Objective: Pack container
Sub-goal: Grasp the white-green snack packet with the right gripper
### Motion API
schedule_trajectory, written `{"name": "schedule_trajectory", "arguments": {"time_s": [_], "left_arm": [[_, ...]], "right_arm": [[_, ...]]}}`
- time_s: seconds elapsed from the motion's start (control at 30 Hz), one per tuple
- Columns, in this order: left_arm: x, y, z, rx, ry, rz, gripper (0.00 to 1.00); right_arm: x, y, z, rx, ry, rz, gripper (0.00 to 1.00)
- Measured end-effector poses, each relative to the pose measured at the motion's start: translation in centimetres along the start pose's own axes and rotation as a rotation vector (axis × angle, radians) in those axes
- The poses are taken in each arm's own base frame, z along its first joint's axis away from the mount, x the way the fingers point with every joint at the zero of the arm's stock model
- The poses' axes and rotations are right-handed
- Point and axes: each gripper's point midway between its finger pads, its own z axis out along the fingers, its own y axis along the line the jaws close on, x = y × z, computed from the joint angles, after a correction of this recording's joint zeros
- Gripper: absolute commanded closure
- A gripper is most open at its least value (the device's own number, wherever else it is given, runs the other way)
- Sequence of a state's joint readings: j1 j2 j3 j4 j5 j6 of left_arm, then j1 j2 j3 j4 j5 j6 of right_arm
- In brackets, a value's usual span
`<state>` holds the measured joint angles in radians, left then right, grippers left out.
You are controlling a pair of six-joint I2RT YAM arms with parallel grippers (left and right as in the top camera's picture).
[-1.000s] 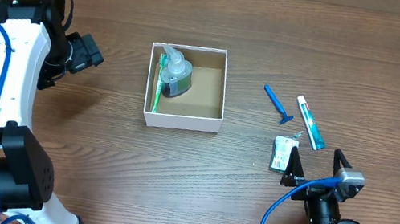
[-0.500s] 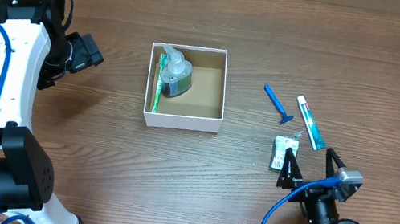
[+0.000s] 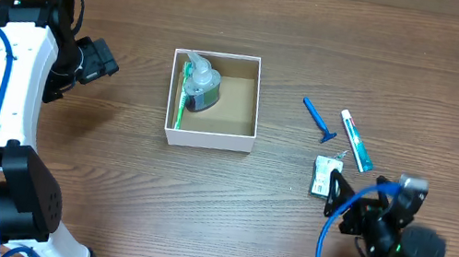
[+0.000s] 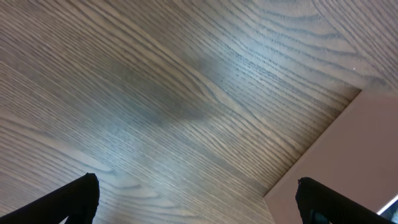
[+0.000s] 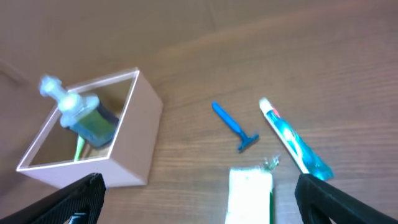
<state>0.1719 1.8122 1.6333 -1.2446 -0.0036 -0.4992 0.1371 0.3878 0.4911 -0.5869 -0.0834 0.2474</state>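
The white-and-green packet (image 3: 324, 176) (image 5: 250, 194) lies below my open fingers and just outward of them. My right gripper needs to tilt downward next and lower outward over the packet.
The container (image 3: 242, 135), a white-walled cardboard box with a brown inside, sits mid-table; it also shows in the right wrist view (image 5: 140, 143). Inside it lie a clear bottle of green liquid (image 3: 200, 86) and a green toothbrush (image 3: 184, 93). To its right lie a blue razor (image 3: 317, 119), a toothpaste tube (image 3: 356, 141) and a white-and-green packet (image 3: 324, 176). My right gripper (image 3: 374, 199) is open and empty, just near-side of the packet (image 5: 250, 194). My left gripper (image 3: 99, 62) is open and empty, left of the container.
The razor (image 5: 235, 126) and toothpaste tube (image 5: 292, 140) lie on bare wood ahead of the right gripper. The left wrist view shows wood grain and the pale side of the container (image 4: 348, 155). Blue cables run along both arms.
My right arm has shifted and risen a little near the front edge, its gripper still open near the packet. The left arm and all objects have not moved.
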Motion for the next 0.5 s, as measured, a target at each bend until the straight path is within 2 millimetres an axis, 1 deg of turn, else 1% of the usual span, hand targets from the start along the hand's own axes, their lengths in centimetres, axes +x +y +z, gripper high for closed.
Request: {"name": "schedule_trajectory", "arguments": {"time_s": [0.07, 0.13, 0.17, 0.23, 0.3, 0.33, 0.5], "left_arm": [[0.0, 0.0, 0.0, 0.001, -0.001, 0.000, 0.00], [0.0, 0.0, 0.0, 0.001, -0.001, 0.000, 0.00], [0.0, 0.0, 0.0, 0.001, -0.002, 0.000, 0.00], [-0.1, 0.0, -0.1, 0.001, -0.002, 0.000, 0.00], [-0.1, 0.0, -0.1, 0.001, -0.003, 0.000, 0.00], [-0.1, 0.0, -0.1, 0.001, -0.003, 0.000, 0.00], [-0.1, 0.0, -0.1, 0.001, -0.003, 0.000, 0.00]], "right_arm": [[-0.6, 0.1, 0.3, 0.047, 0.123, 0.017, 0.00], [-0.7, 0.0, 1.1, 0.083, 0.231, 0.028, 0.00], [-0.5, -0.1, 1.8, 0.102, 0.291, 0.035, 0.00], [0.4, -0.6, 3.0, 0.141, 0.410, 0.047, 0.00], [1.9, -1.3, 4.9, 0.179, 0.527, 0.060, 0.00], [3.1, -1.7, 5.8, 0.199, 0.586, 0.066, 0.00], [9.1, -4.1, 8.9, 0.282, 0.840, 0.093, 0.00]]}}
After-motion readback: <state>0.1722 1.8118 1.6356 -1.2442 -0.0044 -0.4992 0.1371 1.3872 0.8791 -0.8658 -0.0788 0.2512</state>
